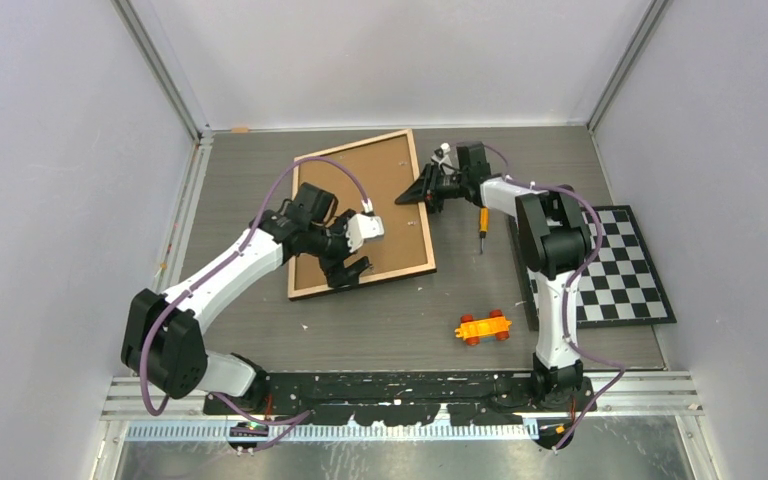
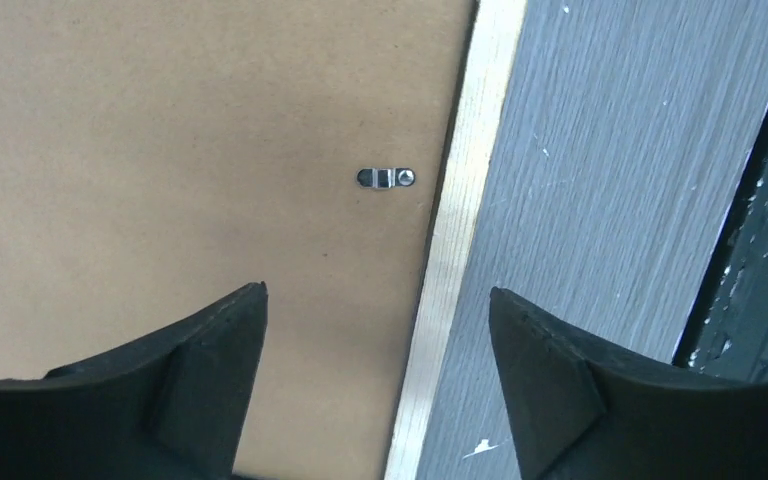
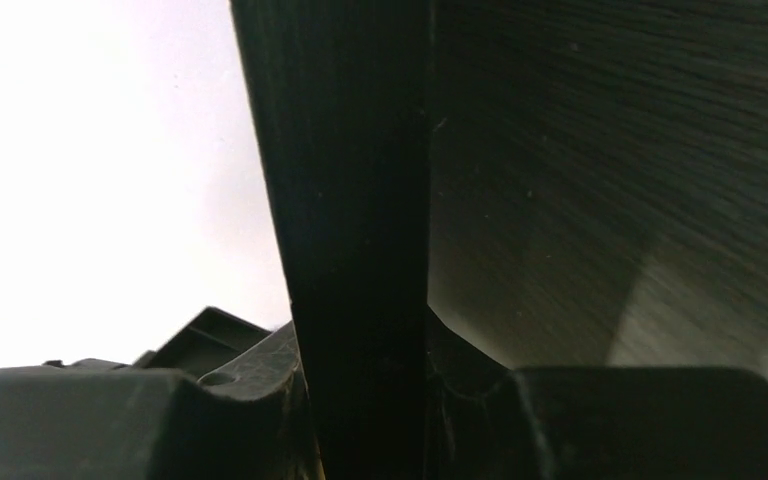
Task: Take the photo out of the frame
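Observation:
The frame (image 1: 375, 175) belongs on the tabletop, to my right gripper's left in the top view, so my right gripper will lift it, turn it over, lower and release it.
The frame (image 1: 375, 175) is held face down above the table by my right gripper, showing its brown board back and light wooden rim. The photo is hidden under it. My left gripper (image 1: 346, 271) is open over the frame's near edge. In the left wrist view the left gripper (image 2: 377, 292) has its jaws wide apart above the board (image 2: 160, 150) and the rim (image 2: 455, 230), with a small metal clip (image 2: 387, 178) ahead. My right gripper (image 1: 412, 196) is at the frame's right edge. In the right wrist view the right gripper (image 3: 365, 350) is shut on the frame's dark edge (image 3: 360, 180).
A black-and-white checkerboard mat (image 1: 620, 265) lies at the right. An orange toy car (image 1: 483, 327) sits in front of the right arm. A small yellow-handled tool (image 1: 481, 225) lies beside the right arm. Grey walls enclose the table.

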`<state>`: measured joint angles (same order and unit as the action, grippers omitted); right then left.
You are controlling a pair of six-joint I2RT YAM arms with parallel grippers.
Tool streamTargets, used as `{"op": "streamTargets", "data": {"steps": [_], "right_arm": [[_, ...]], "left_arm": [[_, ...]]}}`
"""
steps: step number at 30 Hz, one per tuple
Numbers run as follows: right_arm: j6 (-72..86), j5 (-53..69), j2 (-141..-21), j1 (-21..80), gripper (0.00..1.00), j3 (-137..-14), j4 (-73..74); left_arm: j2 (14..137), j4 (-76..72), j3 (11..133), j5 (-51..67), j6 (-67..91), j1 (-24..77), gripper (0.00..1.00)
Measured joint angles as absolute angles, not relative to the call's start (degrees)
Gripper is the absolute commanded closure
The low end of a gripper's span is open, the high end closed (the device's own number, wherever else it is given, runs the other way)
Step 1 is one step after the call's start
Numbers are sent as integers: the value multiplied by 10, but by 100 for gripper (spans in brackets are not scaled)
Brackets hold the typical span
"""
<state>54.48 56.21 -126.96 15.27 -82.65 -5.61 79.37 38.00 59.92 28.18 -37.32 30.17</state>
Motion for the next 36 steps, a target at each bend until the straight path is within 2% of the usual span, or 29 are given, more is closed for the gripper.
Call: {"op": "streamTargets", "data": {"steps": [2,10,14,20,25,30,36], "right_arm": [[503,553,-1252,153,99,-851,5],[376,485,-1207,151,99,-951,220],[310,441,-1205,150,99,-1035,346],[228,374,-1205,149,99,-1173,498],[173,324,-1205,160,99,-1264,599],[103,261,-1213,196,100,-1406,697],[18,176,-1205,271,100,-1473,708]], "left_arm": [[794,380,610,281,-352,297,0],[797,380,658,285,-237,243,0],[806,357,700,290,-164,190,0],[813,309,700,287,-66,130,0],[826,271,687,283,20,78,0],[839,233,671,281,103,22,0],[852,216,667,286,166,-39,0]]}}
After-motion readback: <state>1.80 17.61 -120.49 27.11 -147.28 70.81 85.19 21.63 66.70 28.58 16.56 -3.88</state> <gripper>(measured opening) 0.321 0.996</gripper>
